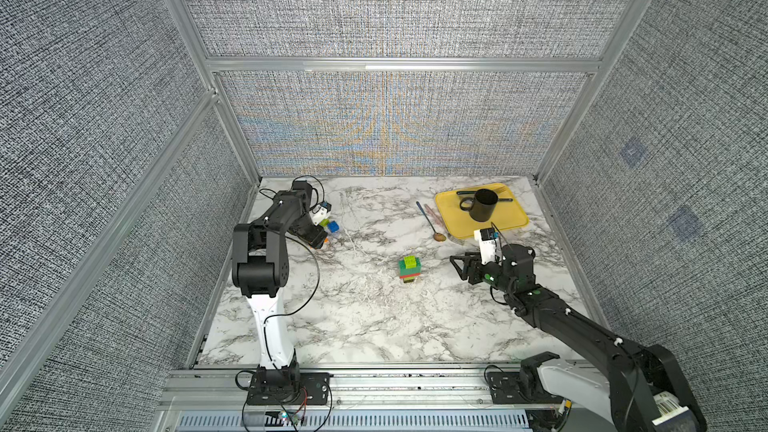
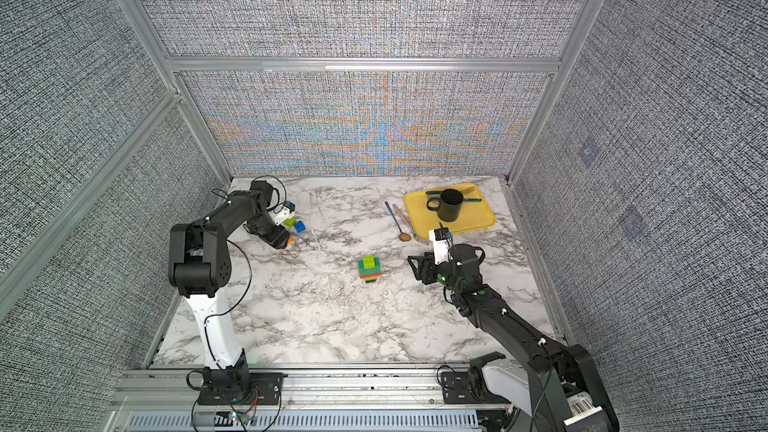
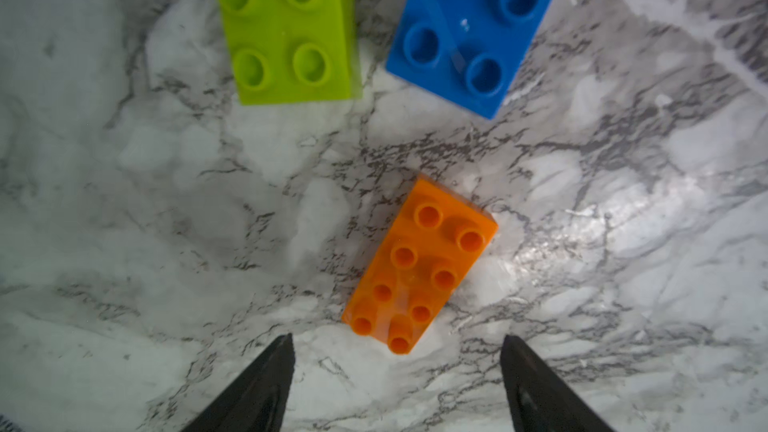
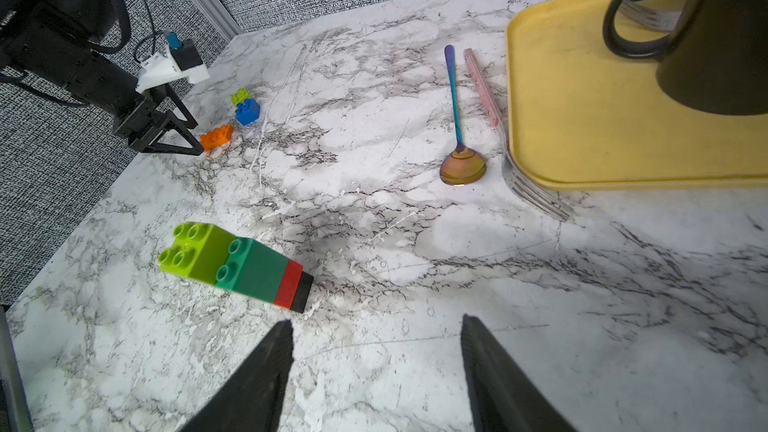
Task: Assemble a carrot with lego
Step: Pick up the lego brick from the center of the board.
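My left gripper should go down and move gently outward next, then close across the orange brick's long sides, because the brick is below and outward of the gripper's fingers.
The lego tower is a short stack standing mid-table: lime on top, then dark green, red and a black foot. Three loose lego bricks lie at the far left: orange, lime and blue. My left gripper hovers open just over the near end of the orange brick, holding nothing. My right gripper is open and empty, low over the table to the right of the lego tower, pointing at it.
A yellow tray at the back right carries a black mug and cutlery. A spoon and a fork lie on the marble by the tray's left edge. Walls enclose three sides.
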`<move>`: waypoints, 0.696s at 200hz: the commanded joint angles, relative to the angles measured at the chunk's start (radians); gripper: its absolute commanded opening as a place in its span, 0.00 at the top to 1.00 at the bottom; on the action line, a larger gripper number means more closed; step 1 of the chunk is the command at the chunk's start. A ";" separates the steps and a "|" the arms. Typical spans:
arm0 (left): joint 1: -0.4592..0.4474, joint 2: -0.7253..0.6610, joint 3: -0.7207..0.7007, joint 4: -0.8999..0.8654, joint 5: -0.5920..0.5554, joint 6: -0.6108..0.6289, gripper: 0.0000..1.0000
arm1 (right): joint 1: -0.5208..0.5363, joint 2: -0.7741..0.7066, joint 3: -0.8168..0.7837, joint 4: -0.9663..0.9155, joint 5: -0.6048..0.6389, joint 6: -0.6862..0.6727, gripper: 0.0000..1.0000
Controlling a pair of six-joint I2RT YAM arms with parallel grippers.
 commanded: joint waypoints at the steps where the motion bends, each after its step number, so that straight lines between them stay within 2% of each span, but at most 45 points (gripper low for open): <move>1: 0.003 0.034 0.032 -0.060 0.031 0.057 0.22 | 0.002 0.008 0.005 0.022 -0.004 -0.010 0.34; 96: 0.003 0.134 0.111 -0.088 0.123 0.067 0.44 | 0.003 0.009 0.008 0.001 0.001 -0.014 0.34; 139: 0.001 0.153 0.122 -0.075 0.117 0.055 0.43 | 0.002 0.006 0.005 0.000 0.000 -0.016 0.34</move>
